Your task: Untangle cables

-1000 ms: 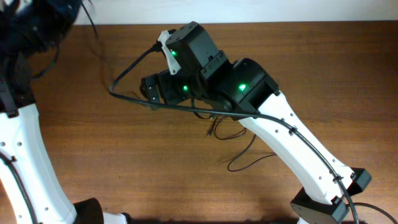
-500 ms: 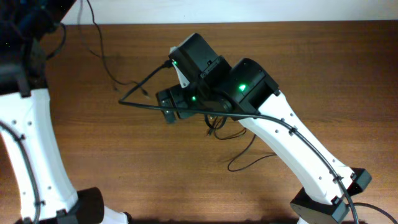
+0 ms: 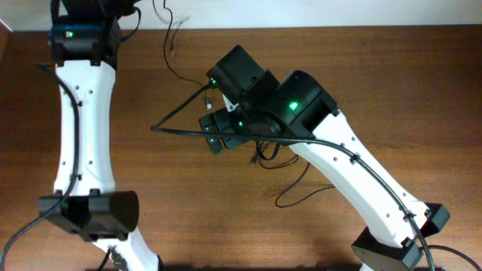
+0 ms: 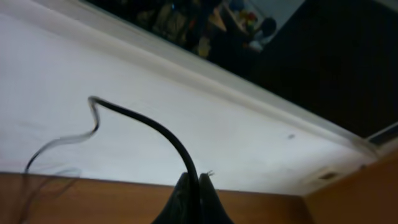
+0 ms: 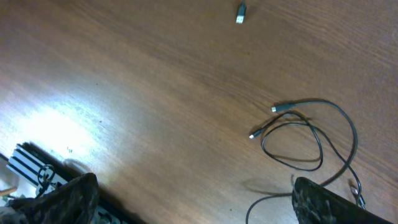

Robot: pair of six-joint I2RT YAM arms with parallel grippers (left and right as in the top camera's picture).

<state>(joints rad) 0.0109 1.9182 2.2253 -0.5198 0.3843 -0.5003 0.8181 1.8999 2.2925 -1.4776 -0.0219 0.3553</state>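
Note:
The black cable (image 3: pixel 170 47) has its tail at my right gripper, so next I will swing my left gripper to the left in the overhead view toward the table's far corner and release the cable.
My left gripper (image 4: pixel 193 182) is shut on a black cable (image 4: pixel 149 127) that arcs up out of its fingertips and thins off to the left. In the overhead view that cable (image 3: pixel 170 47) trails from the top edge down toward the right arm, and the left arm reaches off the top left. My right gripper (image 5: pixel 196 199) hangs open over the wood with nothing between its fingers; from above the right gripper (image 3: pixel 215 129) sits mid-table. A loose tangle of thin cables (image 5: pixel 298 137) lies just right of it, seen from above as a tangle of cables (image 3: pixel 263 153) with a loop (image 3: pixel 297 192). A small plug (image 5: pixel 241 12) lies apart.
The right arm's own thick black cable (image 3: pixel 181 108) juts out left of its wrist in a V. A white wall (image 4: pixel 186 93) runs behind the table's back edge. A black ridged bar (image 5: pixel 31 168) shows at the right wrist view's lower left.
The left arm has swung from the far left corner toward the back edge, drawing its cable up and to the right. The right arm has shifted slightly right.

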